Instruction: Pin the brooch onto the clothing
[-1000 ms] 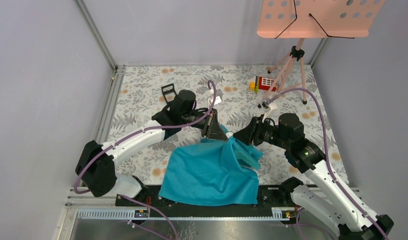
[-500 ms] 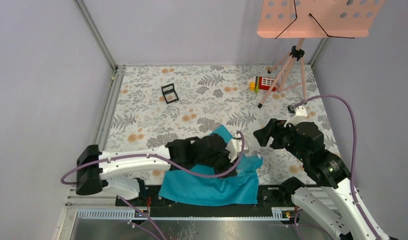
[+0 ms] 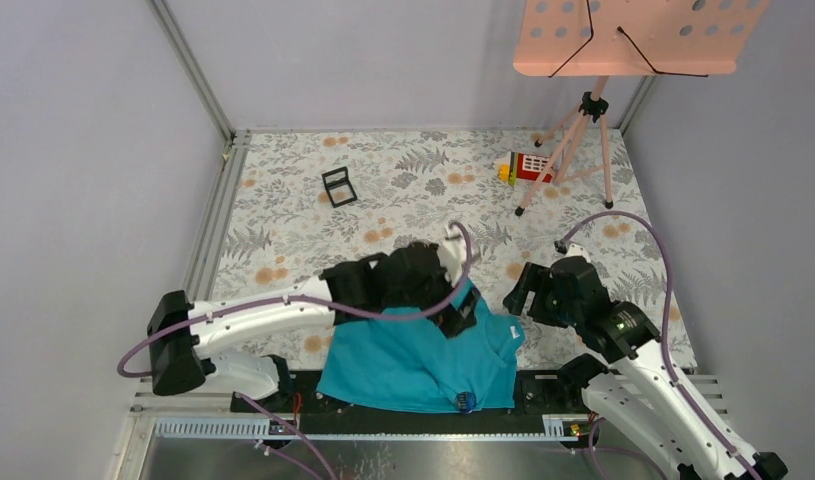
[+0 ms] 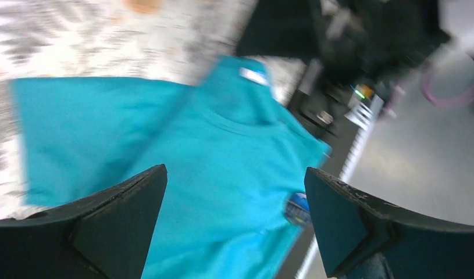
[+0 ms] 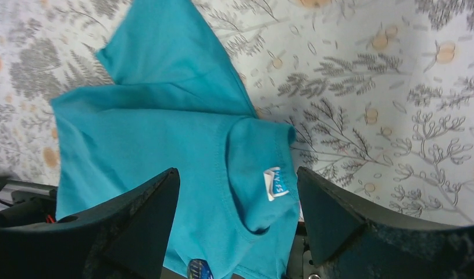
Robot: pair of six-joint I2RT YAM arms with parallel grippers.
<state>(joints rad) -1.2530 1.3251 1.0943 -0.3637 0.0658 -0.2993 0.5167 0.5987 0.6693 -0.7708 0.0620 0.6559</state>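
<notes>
My left gripper will next swing outward, turn and descend onto the sleeve's far corner (image 4: 21,87), outward and below, beside clear tabletop.
The teal clothing (image 3: 408,362) lies spread at the table's near edge, with its collar and white neck label (image 5: 276,183) toward the right. The small dark-blue brooch (image 3: 464,401) sits on the cloth near its front hem; it also shows in the wrist views as a blue disc (image 4: 297,209) (image 5: 199,269). My left gripper (image 3: 461,319) hovers over the shirt's upper right part, open, with nothing between its fingers (image 4: 235,172). My right gripper (image 3: 514,292) stands just right of the collar, open and empty (image 5: 238,172), looking down on the shirt (image 5: 164,133).
A small black square frame (image 3: 338,185) stands at the back left of the floral table. A pink music stand (image 3: 633,35) on a tripod and a red toy (image 3: 530,165) are at the back right. A black rail (image 3: 543,390) runs under the shirt's front edge.
My left gripper let go of the shirt and opened wide, drawing toward the near side. The right gripper opened further and pulled back to the right. The shirt now lies flat, brooch showing.
</notes>
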